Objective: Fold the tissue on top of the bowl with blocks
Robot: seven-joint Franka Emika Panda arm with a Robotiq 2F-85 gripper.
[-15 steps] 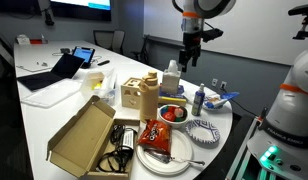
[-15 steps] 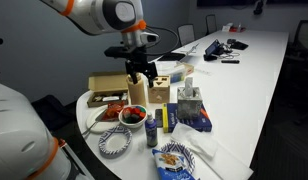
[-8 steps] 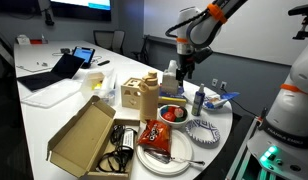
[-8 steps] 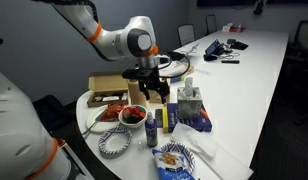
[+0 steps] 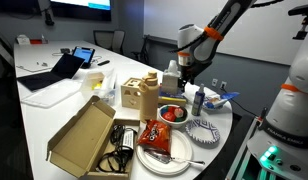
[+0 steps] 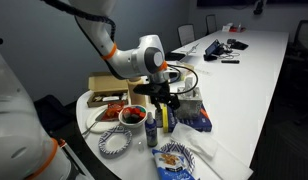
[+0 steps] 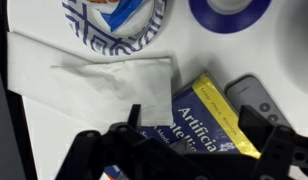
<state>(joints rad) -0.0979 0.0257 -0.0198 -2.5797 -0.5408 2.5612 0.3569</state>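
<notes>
Next, my gripper shifts toward the tissue [image 6: 207, 148] and then lowers to its end beside the book, as my open fingers hang mostly over the book [image 7: 209, 125].
The tissue [image 7: 104, 80] is a crumpled white sheet lying flat on the table, between a patterned paper dish [image 7: 114, 25] and a blue-and-yellow book [image 7: 209, 125]. In an exterior view the tissue [image 6: 207, 148] shows as a pale sheet near the table edge. My gripper [image 7: 194, 125] hangs open over the book and the tissue's corner, with nothing between its fingers. In both exterior views the gripper [image 5: 184, 78] [image 6: 166, 100] sits low beside the tissue box, away from the small white bowl [image 5: 172, 113] [image 6: 132, 117], which holds red and green blocks [image 5: 172, 115]. The bowl is out of the wrist view.
A blue-and-white striped dish [image 5: 204, 130] [image 6: 116, 142] sits near the bowl. A red snack bag [image 5: 156, 135] lies on a large white plate [image 5: 144, 158]. An open cardboard box [image 5: 89, 135] and a brown bottle [image 5: 142, 95] stand behind. A blue ring [image 7: 229, 8] shows at the wrist view's top.
The arm has come down from high above the table and swung past the bowl to hover low over the book and tissue. The jaws have stayed open.
</notes>
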